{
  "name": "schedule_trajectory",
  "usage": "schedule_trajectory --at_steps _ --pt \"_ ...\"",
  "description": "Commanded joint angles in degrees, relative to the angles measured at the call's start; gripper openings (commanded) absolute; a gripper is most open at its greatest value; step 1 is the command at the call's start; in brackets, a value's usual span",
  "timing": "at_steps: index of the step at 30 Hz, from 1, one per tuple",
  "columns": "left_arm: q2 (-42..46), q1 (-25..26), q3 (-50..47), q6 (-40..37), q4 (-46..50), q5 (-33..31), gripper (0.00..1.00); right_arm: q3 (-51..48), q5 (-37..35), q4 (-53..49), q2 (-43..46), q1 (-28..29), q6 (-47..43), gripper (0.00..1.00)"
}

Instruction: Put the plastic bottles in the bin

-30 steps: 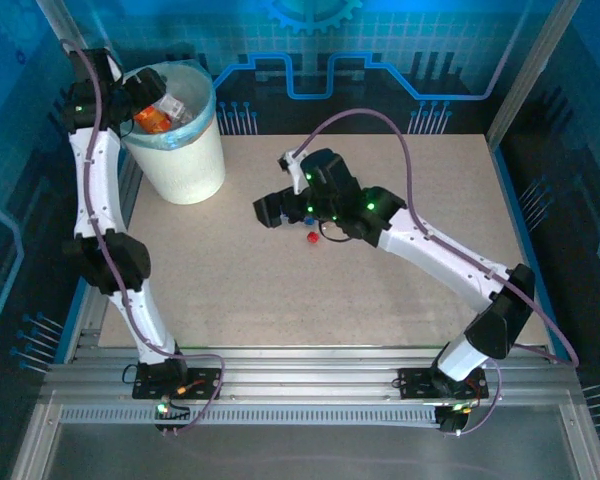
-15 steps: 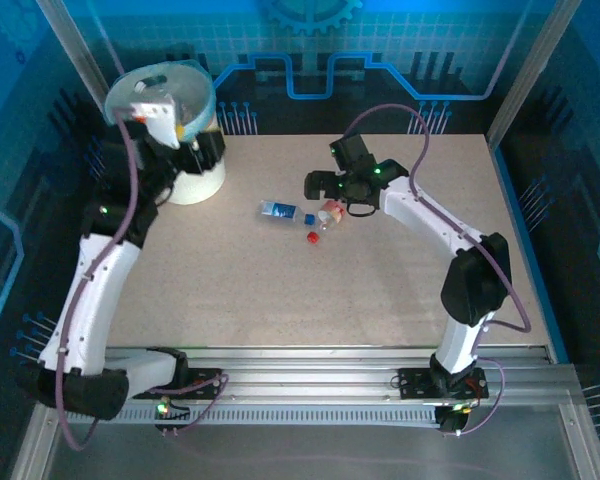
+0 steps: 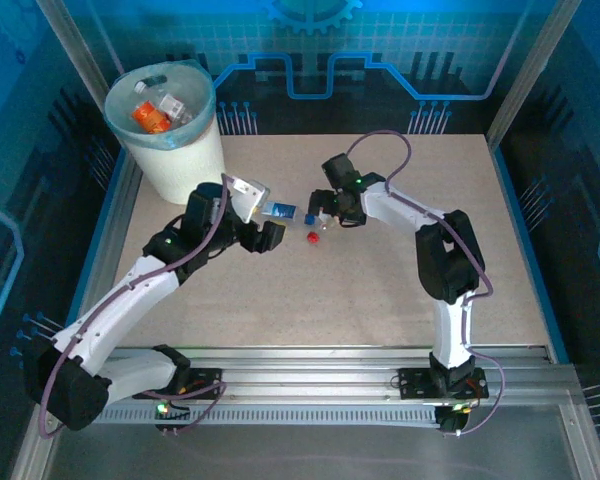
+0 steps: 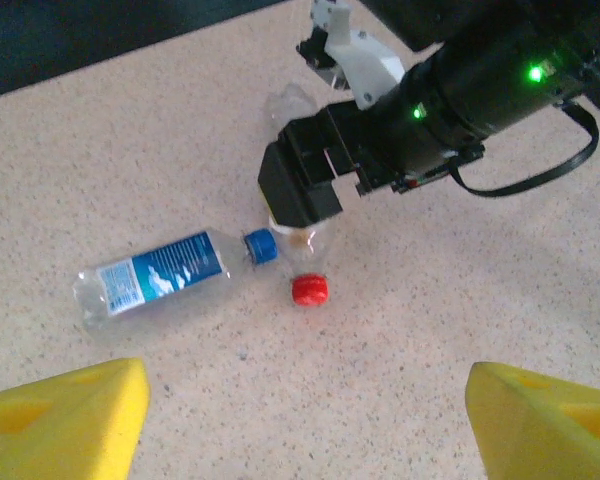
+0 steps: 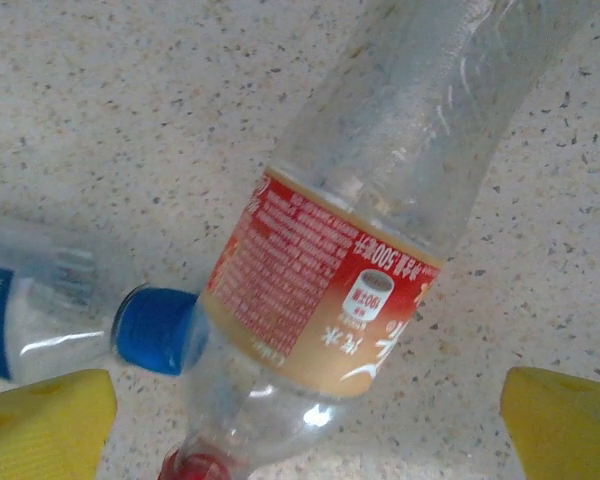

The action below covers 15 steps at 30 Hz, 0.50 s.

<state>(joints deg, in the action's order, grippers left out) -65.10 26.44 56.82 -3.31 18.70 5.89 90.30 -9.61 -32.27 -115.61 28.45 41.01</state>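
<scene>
The bottle lies just below my right gripper, and my open fingers are already on either side of it. Next I will lower my right gripper around the red label point(image 5: 330, 290) and close it.
Two plastic bottles lie on the table. A clear one with a blue label point(image 4: 155, 275) and blue cap point(image 5: 155, 330) lies ahead of my left gripper point(image 4: 305, 430), which is open with only bare table between its yellow fingertips point(image 4: 60, 420). A clear one with a red label point(image 5: 330, 290) and red cap point(image 4: 309, 289) lies under my right gripper point(image 5: 305, 430), which is open with its fingers on either side of that bottle. From above, the left gripper point(image 3: 265, 228) and right gripper point(image 3: 322, 205) face each other across both bottles. The bin point(image 3: 185, 170) stands at the back left.
Several bottles, one orange point(image 3: 150, 118), lie inside the bin's pale blue liner. The right arm's black wrist point(image 4: 450, 100) sits close in front of my left gripper. The table's blue frame edge point(image 3: 105, 250) runs along the left side.
The left arm has swung from over the bin down to the table middle, beside the blue-label bottle. The right gripper has shifted right and lowered over the red-label bottle.
</scene>
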Motion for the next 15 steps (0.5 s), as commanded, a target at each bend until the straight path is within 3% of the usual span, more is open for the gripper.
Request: schedule_trajectory --at_steps 1,10,15 --pt "1.96 0.42 -2.39 2.59 -3.55 1.20 0.83 0.34 0.95 2.06 -2.27 -1.02 1.91 0.98" --pt "2.46 0.45 -1.47 2.87 -2.43 -1.50 0.84 -0.38 2.32 4.70 -5.25 -3.24 3.13 0.93" --pt "2.63 0.46 -0.42 3.21 -1.91 -1.45 0.84 -3.20 4.84 7.67 -4.80 -4.83 3.58 0.83"
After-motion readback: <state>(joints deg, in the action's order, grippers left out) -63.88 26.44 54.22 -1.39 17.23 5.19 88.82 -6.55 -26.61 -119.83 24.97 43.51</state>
